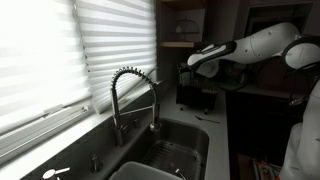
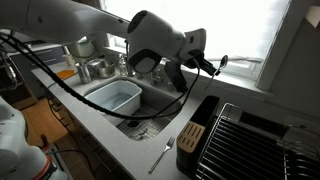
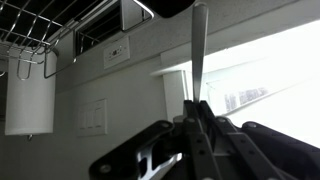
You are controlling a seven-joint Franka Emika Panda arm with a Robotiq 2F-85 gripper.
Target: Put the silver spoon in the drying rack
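Observation:
I need to lower my gripper toward the far end of the dark slotted holder (image 3: pixel 166 5) next and let go of the handle, because the spoon (image 3: pixel 198 50) is still held high above it.
My gripper (image 3: pixel 197 105) is shut on a thin silver handle, the silver spoon (image 3: pixel 198 50), which sticks straight out beyond the fingertips in the wrist view. In an exterior view the gripper (image 2: pixel 207 66) is held high above the counter, between the sink and the window, with the spoon's end (image 2: pixel 221 61) showing past the fingers. The dark drying rack (image 2: pixel 250 140) with its wire grid lies on the counter below and to the side of the gripper. Its wire grid also shows in the wrist view (image 3: pixel 40 25). The gripper (image 1: pixel 190 62) also shows in the exterior view facing the blinds.
A coiled-spring chrome faucet (image 1: pixel 135 90) stands over the steel sink (image 1: pixel 180 150). A pale tub (image 2: pixel 115 97) sits in the sink. A second utensil (image 2: pixel 163 155) lies near the counter's front edge, beside a dark slotted holder (image 2: pixel 190 137). The window blinds (image 1: pixel 60 50) are close behind.

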